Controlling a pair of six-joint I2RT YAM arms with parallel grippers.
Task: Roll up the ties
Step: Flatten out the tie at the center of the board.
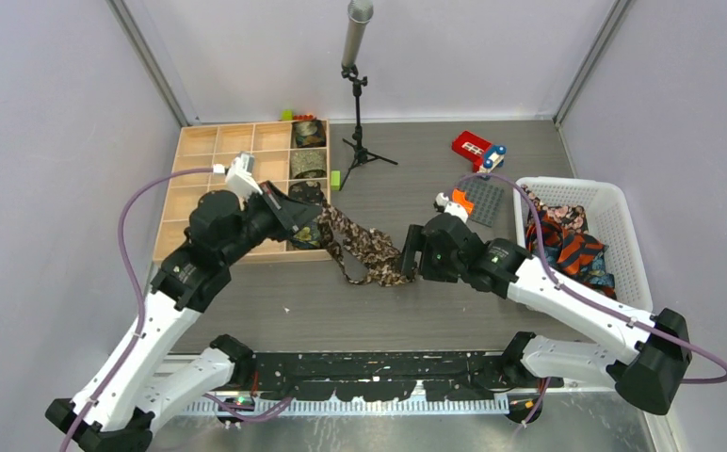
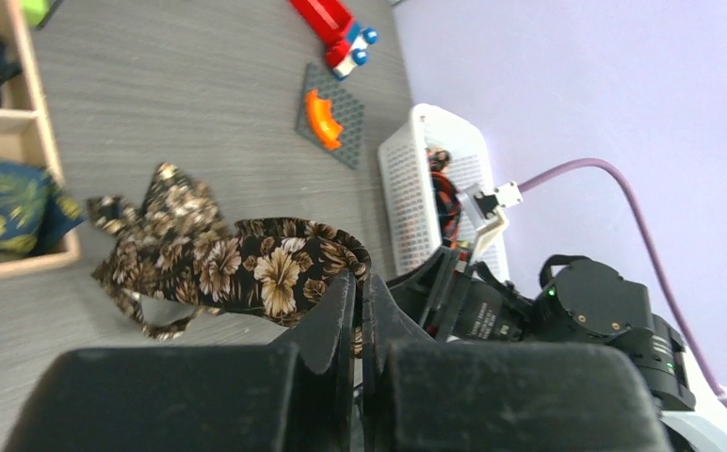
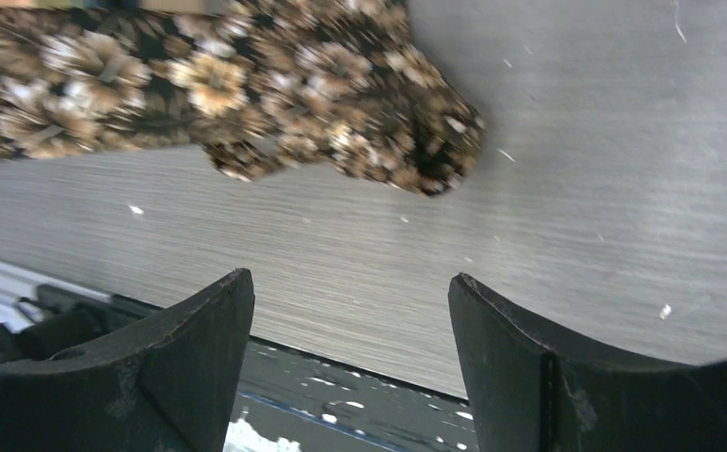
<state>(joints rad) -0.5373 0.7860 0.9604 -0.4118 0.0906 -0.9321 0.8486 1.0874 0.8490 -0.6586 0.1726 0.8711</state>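
My right gripper needs to lower its open fingers to the left in the top view, around the folded part of the tie, because that part is below on that side.
A brown floral tie [image 1: 364, 247] lies crumpled on the grey table between the two arms. My left gripper [image 1: 305, 217] is shut on one end of it beside the wooden tray; in the left wrist view the fabric [image 2: 237, 259] loops up into the closed fingers [image 2: 341, 311]. My right gripper [image 1: 411, 256] is open and empty at the tie's other end. In the right wrist view the tie [image 3: 247, 94] lies beyond the spread gripper [image 3: 346, 297], apart from it. Rolled ties [image 1: 308, 165] sit in tray compartments.
The wooden compartment tray [image 1: 223, 169] stands at the left. A white basket [image 1: 623, 212] with red-orange striped ties [image 1: 576, 252] is at the right. A microphone stand [image 1: 356, 113], a red toy [image 1: 473, 146] and a grey baseplate [image 1: 487, 200] stand behind.
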